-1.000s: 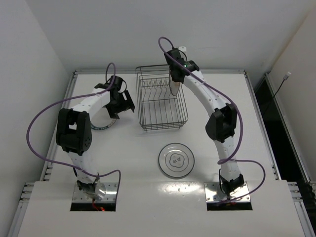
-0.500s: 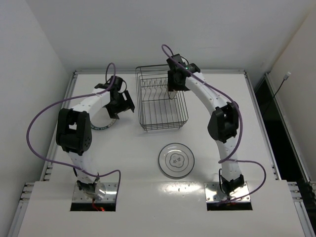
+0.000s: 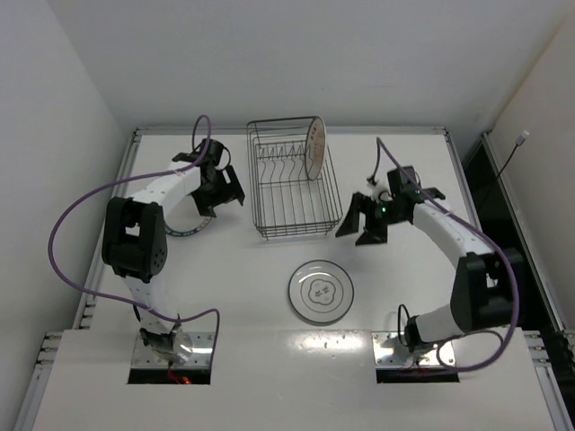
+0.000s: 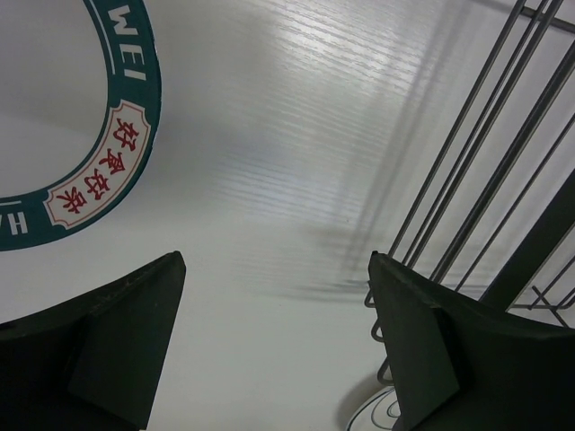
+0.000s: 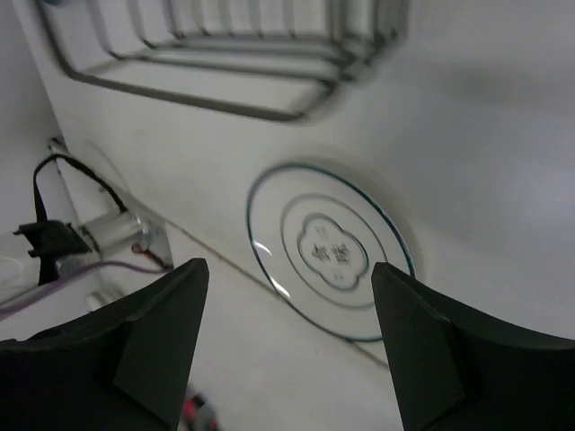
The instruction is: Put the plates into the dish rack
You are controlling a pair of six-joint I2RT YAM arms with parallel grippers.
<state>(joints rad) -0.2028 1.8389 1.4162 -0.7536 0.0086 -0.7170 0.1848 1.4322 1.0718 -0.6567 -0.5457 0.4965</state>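
Observation:
My right gripper is about to move back and down onto the flower-marked plate's edge (image 3: pixel 351 285) on this arm's side, as the plate lies flat in front of the rack (image 3: pixel 292 189).
The dish rack (image 3: pixel 292 189) stands at the back middle of the table. A plate with an orange-brown centre (image 3: pixel 314 149) stands on edge in its far right part, free of both grippers. The plate with the thin dark rim and flower mark (image 3: pixel 321 291) lies flat in front of the rack; in the right wrist view that plate (image 5: pixel 334 250) shows between my open fingers. My right gripper (image 3: pixel 358 232) hangs open and empty, right of the rack's near corner. The teal-banded plate (image 3: pixel 186 228) lies left of the rack, partly under my left arm. My left gripper (image 3: pixel 221 192) is open and empty over the table beside it.
In the left wrist view the teal rim (image 4: pixel 115 157) is at the upper left and the rack's wires (image 4: pixel 485 180) rise at the right. The right wrist view shows the rack's near edge (image 5: pixel 225 63) and an arm base with cables (image 5: pixel 90 242). White walls enclose the table.
My right gripper opened, let go of the orange-centred plate in the rack, and swung back down to the right of the rack. The left arm has stayed still.

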